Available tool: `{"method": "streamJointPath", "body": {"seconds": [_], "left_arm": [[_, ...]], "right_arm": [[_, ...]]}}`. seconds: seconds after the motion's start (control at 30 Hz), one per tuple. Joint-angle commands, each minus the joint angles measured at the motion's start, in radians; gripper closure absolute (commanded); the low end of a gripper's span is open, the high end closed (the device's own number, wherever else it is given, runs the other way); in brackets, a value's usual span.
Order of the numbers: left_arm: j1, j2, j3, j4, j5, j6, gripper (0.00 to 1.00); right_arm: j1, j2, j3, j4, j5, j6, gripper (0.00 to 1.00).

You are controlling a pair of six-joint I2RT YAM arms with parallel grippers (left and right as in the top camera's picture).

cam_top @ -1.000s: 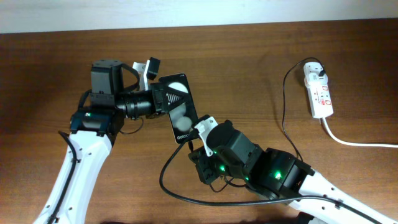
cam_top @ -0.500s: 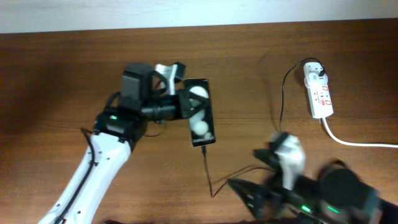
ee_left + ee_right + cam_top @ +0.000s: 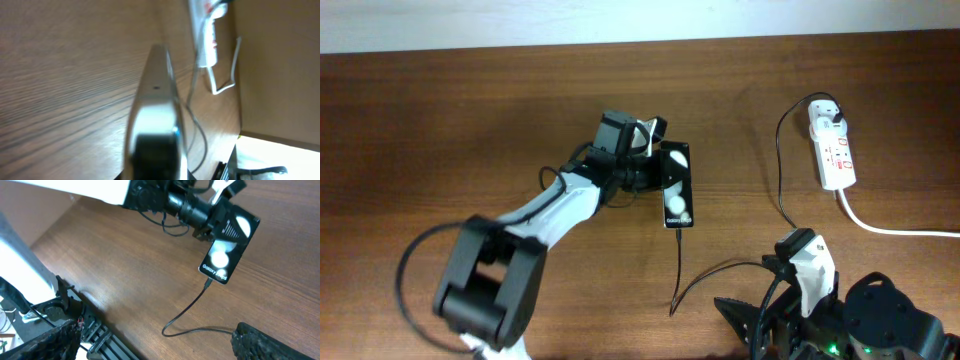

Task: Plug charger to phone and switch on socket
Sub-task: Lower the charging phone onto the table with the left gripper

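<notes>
My left gripper next lowers to the bare tabletop, down and to the left in the overhead view. It then releases the phone (image 3: pixel 677 186), since its charger is plugged in.
The black phone (image 3: pixel 677 186) with two white spots is near the table's middle, and my left gripper (image 3: pixel 658 168) is shut on its upper end. The thin black charger (image 3: pixel 679 262) is plugged into the phone's lower end. It loops near the front edge and runs up to the white adapter (image 3: pixel 830 114) on the socket (image 3: pixel 835 152) at the far right. My right gripper (image 3: pixel 752 290) stands wide open at the bottom right, holding nothing. In the right wrist view the phone (image 3: pixel 227 247) and charger (image 3: pixel 186 309) lie beyond my open right gripper (image 3: pixel 157 345). In the left wrist view the phone (image 3: pixel 156 90) shows edge-on.
A thick white cord (image 3: pixel 895 229) runs from the socket off the right edge. My left arm (image 3: pixel 535 225) stretches from the bottom left across the table. The wall edge (image 3: pixel 620 45) bounds the back.
My left arm has carried the phone to the right, with the charger plugged in. My right gripper has opened, let go of the plug and drawn back to the bottom right.
</notes>
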Motion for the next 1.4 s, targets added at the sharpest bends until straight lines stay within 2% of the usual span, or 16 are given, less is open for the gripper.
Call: {"method": "streamJointPath", "body": {"seconds": [0.0, 0.13, 0.3, 0.4, 0.5, 0.57, 0.63, 0.67, 0.77, 0.83, 0.9, 1.17, 1.37], "left_arm": [[0.057, 0.086, 0.031, 0.009, 0.053, -0.002, 0.94], [0.073, 0.159, 0.031, -0.024, 0.018, 0.0, 0.9], [0.073, 0.167, 0.029, -0.145, -0.131, 0.0, 0.89], [0.066, 0.167, 0.028, -0.212, -0.222, 0.0, 0.83], [0.064, 0.167, 0.028, -0.22, -0.221, 0.002, 0.79], [0.064, 0.167, 0.028, -0.224, -0.221, 0.002, 0.67], [0.064, 0.167, 0.028, -0.232, -0.222, 0.002, 0.45], [0.064, 0.167, 0.028, -0.235, -0.222, 0.002, 0.27], [0.064, 0.167, 0.028, -0.253, -0.222, 0.011, 0.01], [0.063, 0.167, 0.028, -0.283, -0.231, 0.093, 0.01], [0.058, 0.167, 0.028, -0.319, -0.301, 0.093, 0.01], [0.057, 0.167, 0.027, -0.369, -0.395, 0.093, 0.01], [0.057, 0.167, 0.026, -0.374, -0.397, 0.093, 0.01]], "right_arm": [[-0.003, 0.003, -0.001, 0.003, 0.012, -0.007, 0.01], [-0.003, 0.003, -0.001, 0.003, 0.012, -0.007, 0.01], [-0.003, 0.003, -0.001, 0.003, 0.012, -0.007, 0.01], [-0.003, 0.003, -0.001, 0.003, 0.012, -0.007, 0.01], [-0.003, 0.003, -0.001, 0.003, 0.012, -0.007, 0.01], [-0.003, 0.003, -0.001, 0.003, 0.012, -0.007, 0.01], [-0.003, 0.003, -0.001, 0.003, 0.012, -0.007, 0.01], [-0.003, 0.003, -0.001, 0.003, 0.012, -0.007, 0.01], [-0.003, 0.003, -0.001, 0.003, 0.012, -0.007, 0.01], [-0.003, 0.003, -0.001, 0.003, 0.012, -0.007, 0.01], [-0.003, 0.003, -0.001, 0.003, 0.012, -0.007, 0.01], [-0.003, 0.003, -0.001, 0.003, 0.012, -0.007, 0.01], [-0.003, 0.003, -0.001, 0.003, 0.012, -0.007, 0.01]]}}
